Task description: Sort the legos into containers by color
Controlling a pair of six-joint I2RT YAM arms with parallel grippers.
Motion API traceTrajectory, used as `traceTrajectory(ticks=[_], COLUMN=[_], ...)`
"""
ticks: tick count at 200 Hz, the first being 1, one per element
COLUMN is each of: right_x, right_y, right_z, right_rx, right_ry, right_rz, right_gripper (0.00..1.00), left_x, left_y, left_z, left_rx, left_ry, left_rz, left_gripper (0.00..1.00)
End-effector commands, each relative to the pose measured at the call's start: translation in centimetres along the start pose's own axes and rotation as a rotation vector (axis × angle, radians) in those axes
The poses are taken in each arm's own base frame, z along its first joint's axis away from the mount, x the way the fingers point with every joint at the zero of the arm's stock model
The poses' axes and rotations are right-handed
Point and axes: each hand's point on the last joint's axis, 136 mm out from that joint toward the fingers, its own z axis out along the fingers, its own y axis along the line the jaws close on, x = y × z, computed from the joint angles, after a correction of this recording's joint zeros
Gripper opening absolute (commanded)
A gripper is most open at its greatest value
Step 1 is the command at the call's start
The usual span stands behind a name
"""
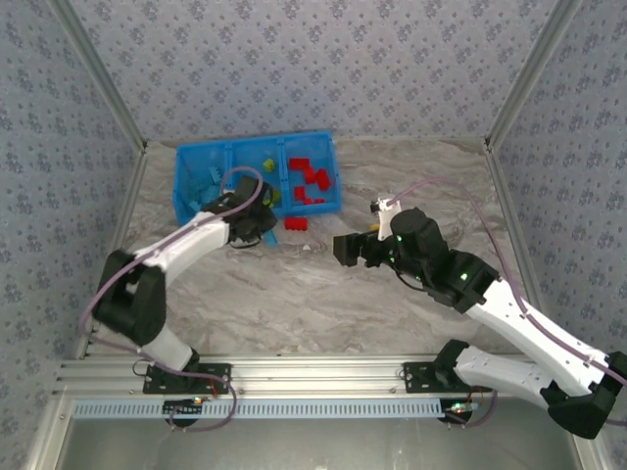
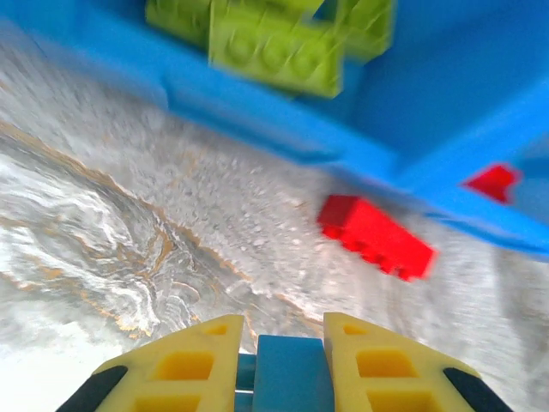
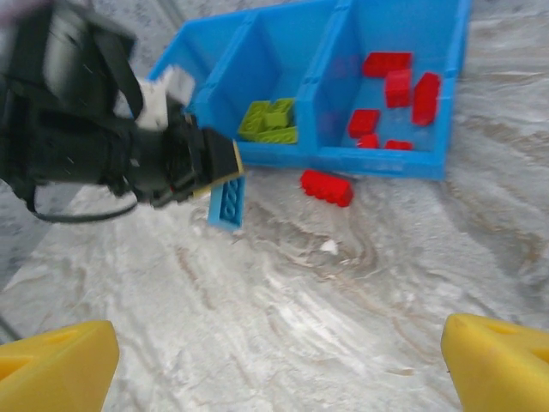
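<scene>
My left gripper rises over the tray's side next, then releases its light blue lego in the container outward of it, beside the lime green container.
The blue tray (image 1: 186, 157) has three containers side by side: light blue legos on the left, lime green legos (image 3: 270, 122) in the middle, red legos (image 3: 395, 86) on the right. My left gripper (image 2: 283, 328) hangs just in front of the tray, shut on a light blue lego (image 2: 292, 373) that points down at the table (image 3: 227, 202). One red lego (image 2: 376, 236) lies on the table before the tray's front wall (image 1: 295, 224). My right gripper (image 1: 348, 247) stands open to the right, over bare table, its yellow fingertips (image 3: 60, 369) wide apart.
The marble-patterned tabletop (image 1: 323, 304) is enclosed by patterned walls with metal frame posts at the back corners. A small white speck (image 3: 329, 247) lies on the table near the red brick. The left arm's dark wrist (image 3: 94, 146) reaches in front of the tray's left side.
</scene>
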Motion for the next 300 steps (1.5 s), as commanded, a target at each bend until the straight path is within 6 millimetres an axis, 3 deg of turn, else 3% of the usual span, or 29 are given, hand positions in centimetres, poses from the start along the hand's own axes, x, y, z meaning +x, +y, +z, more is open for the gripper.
traceTrajectory(ticks=[1, 19, 34, 60, 82, 118, 133, 159, 179, 197, 211, 227, 255, 275, 296, 300], right_x=[1.0, 2.1, 3.2, 4.5, 5.3, 5.7, 5.8, 6.0, 5.9, 5.8, 5.4, 5.4, 5.4, 5.4, 6.0, 5.0], right_y=[2.9, 4.8, 6.2, 7.5, 8.1, 7.8, 7.7, 7.0, 6.0, 4.7, 3.4, 2.4, 1.5, 1.1, -0.6, -0.5], right_z=[0.9, 2.1, 3.1, 4.7, 5.5, 5.9, 5.9, 6.0, 6.3, 7.1, 8.0, 9.4, 12.7, 15.5, 18.6, 19.1], right_rx=[-0.133, -0.198, -0.232, -0.22, -0.21, -0.189, -0.181, -0.143, -0.089, -0.022, 0.042, 0.086, 0.124, 0.151, 0.243, 0.25], right_ry=[0.054, 0.119, 0.173, 0.236, 0.265, 0.284, 0.291, 0.288, 0.277, 0.263, 0.238, 0.225, 0.198, 0.181, 0.167, 0.143], right_rz=[0.008, -0.015, -0.045, -0.105, -0.131, -0.133, -0.133, -0.123, -0.106, -0.07, -0.017, 0.045, 0.135, 0.164, 0.157, 0.16], right_gripper=[0.99, 0.99, 0.99, 1.0, 1.0, 1.0, 1.0, 1.0, 1.0, 1.0, 1.0, 1.0, 1.0, 1.0, 1.0, 1.0], left_x=[-5.3, -9.4, -12.4, -16.6, -19.3, -21.3, -21.6, -22.0, -21.9, -20.8, -18.9, -15.4, -7.7, -2.0, 3.0, 3.8], left_y=[1.2, 2.9, 4.8, 7.8, 8.8, 9.7, 10.1, 9.4, 8.3, 7.1, 5.4, 3.0, -0.5, -1.1, 0.1, 0.4], left_z=[-6.0, -8.7, -9.2, -7.1, -4.5, 0.4, 1.2, 0.1, -2.7, -6.2, -9.0, -12.1, -17.3, -19.7, -20.3, -20.3], left_rx=[-0.07, -0.145, -0.207, -0.289, -0.357, -0.38, -0.408, -0.387, -0.322, -0.244, -0.141, -0.006, 0.22, 0.355, 0.427, 0.432], left_ry=[-0.241, -0.393, -0.454, -0.472, -0.448, -0.333, -0.292, -0.297, -0.336, -0.347, -0.346, -0.336, -0.297, -0.227, -0.109, -0.087], left_rz=[0.077, 0.088, 0.064, 0.014, 0.046, 0.04, 0.045, 0.054, 0.044, 0.034, 0.054, 0.131, 0.356, 0.511, 0.589, 0.594], left_gripper=[0.06, 0.05, 0.05, 0.04, 0.04, 0.09, 0.24, 0.47, 0.56, 0.56, 0.55, 0.55, 0.55, 0.56, 0.59, 0.6])
